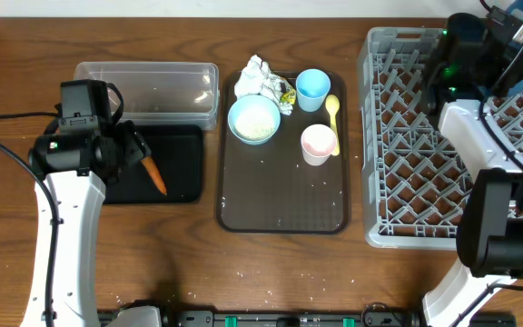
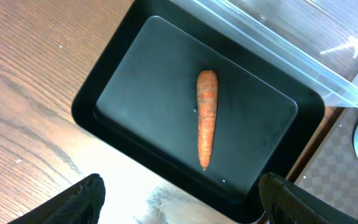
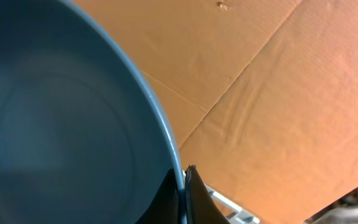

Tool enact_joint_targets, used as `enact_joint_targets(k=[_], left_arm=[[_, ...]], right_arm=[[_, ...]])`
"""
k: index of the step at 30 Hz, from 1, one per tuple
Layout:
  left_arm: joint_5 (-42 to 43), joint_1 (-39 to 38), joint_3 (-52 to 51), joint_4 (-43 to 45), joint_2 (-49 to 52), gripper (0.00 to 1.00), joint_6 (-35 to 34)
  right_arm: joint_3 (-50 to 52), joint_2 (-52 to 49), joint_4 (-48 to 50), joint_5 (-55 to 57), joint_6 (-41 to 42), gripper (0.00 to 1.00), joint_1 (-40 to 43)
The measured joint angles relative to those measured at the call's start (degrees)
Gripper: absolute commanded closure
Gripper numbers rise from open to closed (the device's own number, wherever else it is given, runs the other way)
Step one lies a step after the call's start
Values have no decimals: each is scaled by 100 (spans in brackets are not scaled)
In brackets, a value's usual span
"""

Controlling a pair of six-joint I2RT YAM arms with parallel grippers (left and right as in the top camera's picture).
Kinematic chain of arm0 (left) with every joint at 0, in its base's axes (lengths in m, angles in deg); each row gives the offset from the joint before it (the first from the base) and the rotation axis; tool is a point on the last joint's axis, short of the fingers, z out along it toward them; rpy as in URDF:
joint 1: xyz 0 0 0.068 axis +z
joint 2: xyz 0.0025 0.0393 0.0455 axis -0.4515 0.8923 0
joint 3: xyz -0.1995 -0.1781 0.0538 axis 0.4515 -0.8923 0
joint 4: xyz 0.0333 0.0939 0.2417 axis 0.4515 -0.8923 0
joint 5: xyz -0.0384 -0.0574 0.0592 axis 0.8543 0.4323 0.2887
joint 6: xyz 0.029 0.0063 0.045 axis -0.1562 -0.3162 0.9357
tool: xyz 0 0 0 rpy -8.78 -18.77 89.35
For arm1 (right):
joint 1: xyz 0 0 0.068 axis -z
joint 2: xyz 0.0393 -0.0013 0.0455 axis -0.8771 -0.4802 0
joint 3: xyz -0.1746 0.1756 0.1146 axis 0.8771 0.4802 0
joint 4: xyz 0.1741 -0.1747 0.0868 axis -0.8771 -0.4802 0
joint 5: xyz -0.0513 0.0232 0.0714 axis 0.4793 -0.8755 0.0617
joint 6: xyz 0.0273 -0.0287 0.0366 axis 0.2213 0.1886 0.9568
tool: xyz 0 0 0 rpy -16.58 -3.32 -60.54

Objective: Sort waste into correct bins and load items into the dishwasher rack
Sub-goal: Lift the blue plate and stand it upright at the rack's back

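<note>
The blue plate (image 1: 520, 23) in my right gripper turns and goes down next, toward the far part of the grey rack.
An orange carrot (image 1: 155, 175) (image 2: 206, 118) lies in the black tray (image 1: 182, 145) (image 2: 129, 99). My left gripper (image 1: 133, 145) (image 2: 182, 199) is open and empty just above the tray. My right gripper (image 1: 502, 41) (image 3: 183, 186) is shut on the rim of the blue plate (image 1: 520, 23) (image 3: 61, 124), held over the back right of the grey rack (image 1: 425, 136). On the brown serving tray (image 1: 280, 195) are a light-blue bowl (image 1: 254, 119) holding rice, a crumpled napkin (image 1: 259, 77), a yellow-green wrapper (image 1: 287, 94), a light-blue cup (image 1: 312, 88), a pink-and-white cup (image 1: 318, 143) and a yellow spoon (image 1: 332, 113).
A clear plastic tub (image 1: 148, 89) (image 2: 303, 43) stands behind the black tray. White grains lie scattered on the wood near the front edge (image 1: 243, 272). Brown cardboard (image 3: 291, 93) fills the background in the right wrist view.
</note>
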Motion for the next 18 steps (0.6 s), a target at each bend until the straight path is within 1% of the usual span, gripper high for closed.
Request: enact_joint_targets(k=[5, 7, 11, 13, 15, 18], left_arm=[[0, 0, 0, -2, 0, 17, 0], [0, 0, 2, 0, 0, 17, 0], [0, 0, 2, 2, 0, 17, 0], [0, 2, 0, 0, 0, 17, 0], [0, 0, 0, 0, 0, 17, 0], [0, 0, 0, 4, 0, 17, 0]], right_arm=[[0, -13, 55, -195, -599, 99, 188], [0, -13, -96, -358, -811, 99, 245], [-15, -2, -533, -688, -1001, 99, 273], [-15, 11, -590, -804, -1036, 99, 275], [-15, 13, -584, -931, -1126, 99, 280], [-17, 13, -269, -1086, -1427, 99, 310]])
